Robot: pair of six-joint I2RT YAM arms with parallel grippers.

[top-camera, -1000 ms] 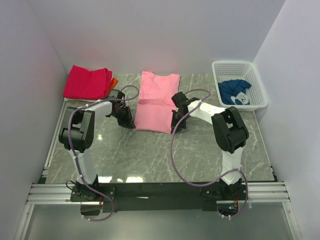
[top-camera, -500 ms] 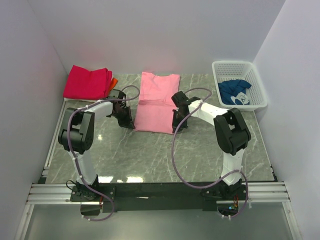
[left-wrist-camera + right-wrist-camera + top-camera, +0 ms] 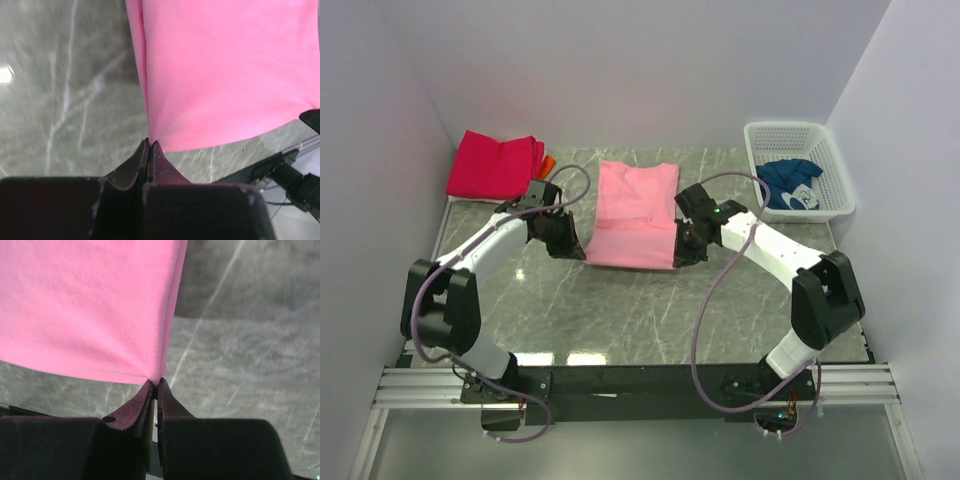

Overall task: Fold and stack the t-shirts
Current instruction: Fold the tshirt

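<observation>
The pink t-shirt is still stretched out long and narrow, so my right gripper should next carry the pinched hem corner outward onto the pink t-shirt's far end (image 3: 665, 180) and let it go.
The light pink t-shirt (image 3: 635, 213) lies narrow, sleeves folded in, at the middle of the table, its near hem raised. My left gripper (image 3: 582, 247) is shut on the hem's left corner (image 3: 150, 136). My right gripper (image 3: 678, 252) is shut on the hem's right corner (image 3: 159, 375). The pink cloth hangs taut from both pinches in the wrist views. A folded magenta-red t-shirt (image 3: 495, 165) lies at the back left on an orange one (image 3: 548, 163). A dark blue t-shirt with white print (image 3: 790, 183) sits in the white basket (image 3: 798, 133).
The white mesh basket stands at the back right by the wall. The marble table (image 3: 640, 310) is bare in front of the pink shirt. White walls close in the back and both sides.
Both grippers have lifted the pink shirt's near hem and drawn it up off the table. Both arms have risen, their elbows swung outward. The shirt's visible length has shortened.
</observation>
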